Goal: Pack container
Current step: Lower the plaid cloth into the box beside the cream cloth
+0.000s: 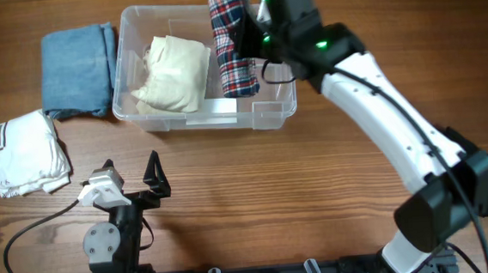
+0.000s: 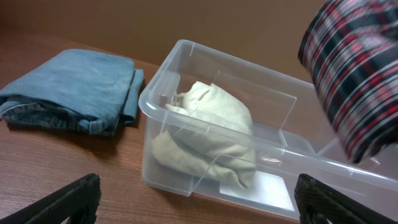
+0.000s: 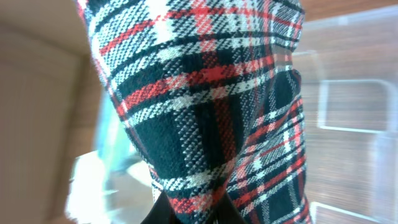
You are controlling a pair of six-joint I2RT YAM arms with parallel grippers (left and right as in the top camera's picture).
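The robot's right gripper will next move down into the container's empty half beside the cream cloth and let go of the plaid cloth there, because that space is below the gripper.
The clear plastic container stands at the back middle of the table, with a cream folded cloth in its left half. It also shows in the left wrist view, cream cloth inside. My right gripper is shut on a red, black and white plaid cloth and holds it over the container's right half; the cloth hangs down and fills the right wrist view, fingers pinching it. My left gripper is open and empty, in front of the container.
A folded blue denim cloth lies left of the container, also in the left wrist view. A white folded cloth with a green mark lies at the left edge. A black cable runs by the left arm's base.
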